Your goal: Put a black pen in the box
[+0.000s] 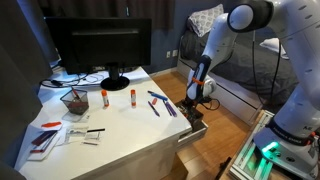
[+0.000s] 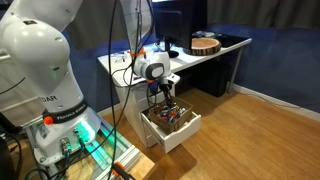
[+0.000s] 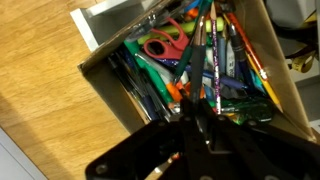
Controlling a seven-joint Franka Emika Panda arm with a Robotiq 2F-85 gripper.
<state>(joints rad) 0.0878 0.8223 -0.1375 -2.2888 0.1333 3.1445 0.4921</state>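
Observation:
My gripper lowers into the open box next, toward the pens (image 2: pixel 170 114) beside the red-handled scissors, to release the slim black pen still hanging above the pens.
My gripper (image 3: pixel 200 112) hangs right over the box (image 3: pixel 110 50), which sits in an open drawer with pale sides and is crammed with pens and red-handled scissors. The fingers are closed on a slim black pen (image 3: pixel 194 62) that sticks out from between the tips over the box's contents. In both exterior views the gripper (image 1: pixel 198 97) (image 2: pixel 165 97) is just above the box (image 1: pixel 197 124) (image 2: pixel 157 113), which sits low beside the white table. The pen's lower end shows among the things in the box.
On the white table (image 1: pixel 120 125) lie blue pens (image 1: pixel 154 103), two glue sticks (image 1: pixel 104 97), a dark mesh cup (image 1: pixel 73 101), papers and a short dark pen (image 1: pixel 93 130). A monitor (image 1: pixel 100 45) stands at the back. The floor is wood (image 2: pixel 250 135).

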